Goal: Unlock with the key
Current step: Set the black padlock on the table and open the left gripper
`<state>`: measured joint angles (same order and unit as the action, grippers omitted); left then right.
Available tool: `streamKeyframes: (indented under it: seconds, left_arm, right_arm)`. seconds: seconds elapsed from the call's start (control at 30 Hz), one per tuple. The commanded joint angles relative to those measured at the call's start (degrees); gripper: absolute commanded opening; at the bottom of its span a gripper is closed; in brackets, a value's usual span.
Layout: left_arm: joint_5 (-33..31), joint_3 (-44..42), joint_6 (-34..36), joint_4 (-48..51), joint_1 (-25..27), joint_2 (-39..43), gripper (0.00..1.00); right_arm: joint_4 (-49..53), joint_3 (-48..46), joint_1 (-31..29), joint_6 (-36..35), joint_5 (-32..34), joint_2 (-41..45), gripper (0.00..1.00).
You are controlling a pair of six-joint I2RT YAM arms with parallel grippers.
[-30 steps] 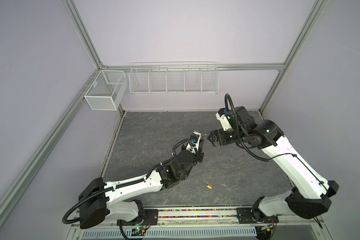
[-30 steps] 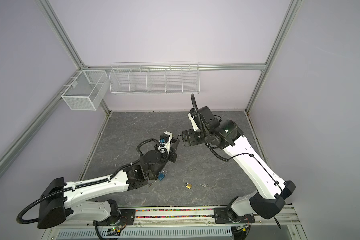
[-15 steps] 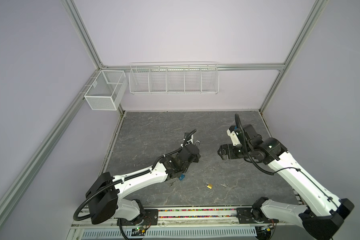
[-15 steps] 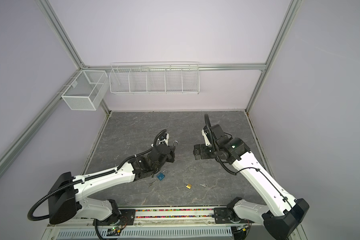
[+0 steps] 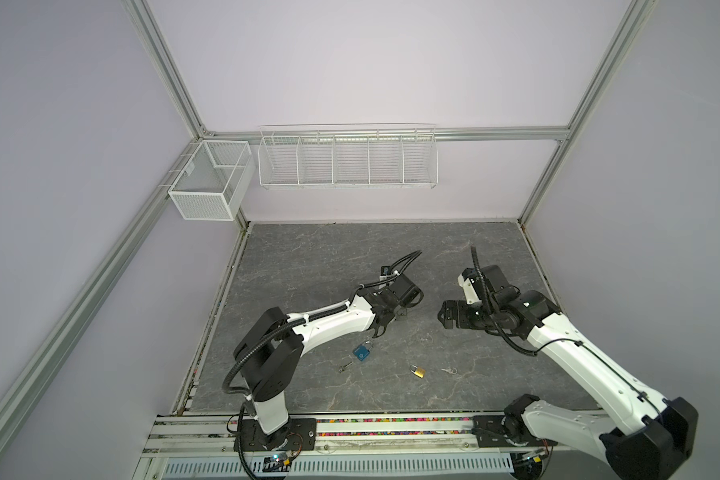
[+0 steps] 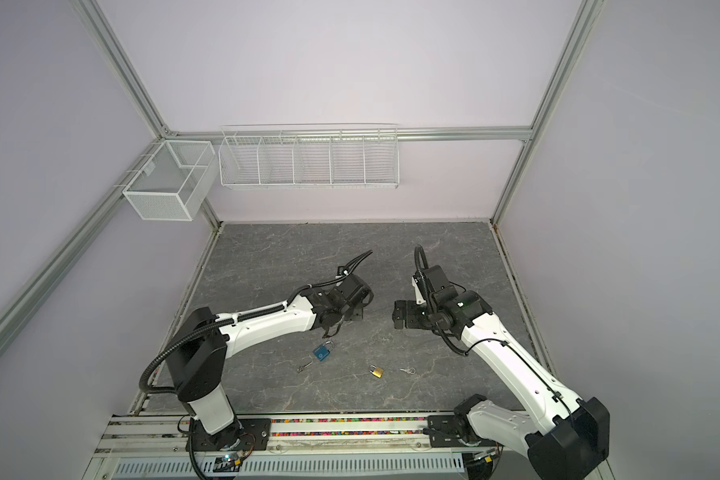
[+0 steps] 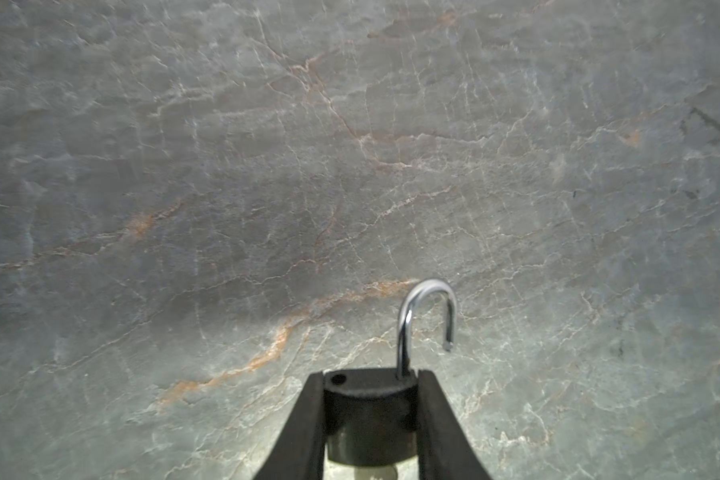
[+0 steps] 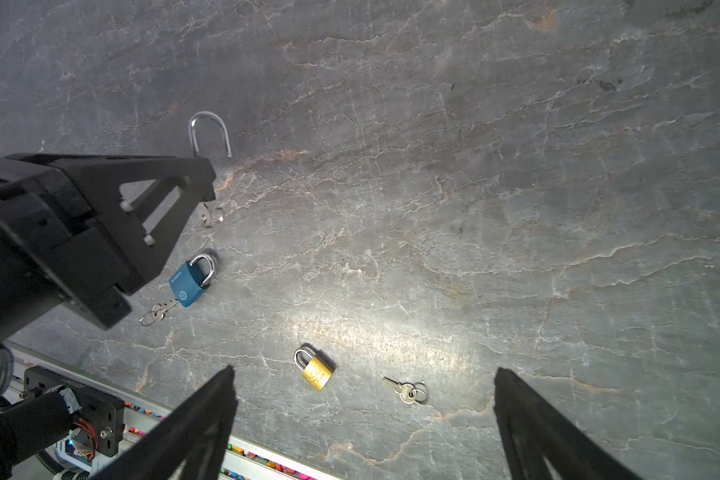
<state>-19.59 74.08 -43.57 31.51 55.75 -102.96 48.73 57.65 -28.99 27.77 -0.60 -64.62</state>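
Observation:
The black padlock's shackle is already swung open. My left gripper should go down to the orange-veined stone (image 7: 300, 316) below and release the padlock on top of the table.
My left gripper (image 7: 371, 376) is shut on a black padlock (image 7: 371, 415), low over the grey stone table (image 7: 267, 187). The padlock's silver shackle (image 7: 427, 316) stands swung open, one end free of the body. In the right wrist view the shackle (image 8: 208, 133) pokes out past the left gripper (image 8: 200, 178), and a key with a ring (image 8: 212, 216) sticks out of the padlock's other end. My right gripper (image 8: 364, 372) is open and holds nothing. In both top views it (image 5: 443, 318) hangs a short way right of the left gripper (image 5: 404, 313).
A blue padlock (image 5: 362, 352) with a key (image 5: 345, 367) beside it lies near the front. A gold padlock (image 5: 418, 371) and a loose key (image 5: 449, 370) lie to its right. Wire baskets (image 5: 348, 160) hang on the back wall.
Both arms have come down toward the table. My right gripper has drawn away to the right of the left gripper. The left gripper has kept the black padlock.

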Motion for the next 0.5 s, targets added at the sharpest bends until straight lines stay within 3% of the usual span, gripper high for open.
streamKeyframes:
  seconds: [0.0,0.47]
  left_arm:
    - [2.84,2.02,-2.06,4.36,-1.97,-2.8,0.0]
    - [4.91,9.06,-1.59,10.75,-5.82,-12.35,0.0]
  right_arm:
    - [-1.33,-1.58,1.14,0.97,-1.05,0.11,0.98]
    - [-1.18,-3.07,3.51,0.06,-3.53,-2.35,0.97]
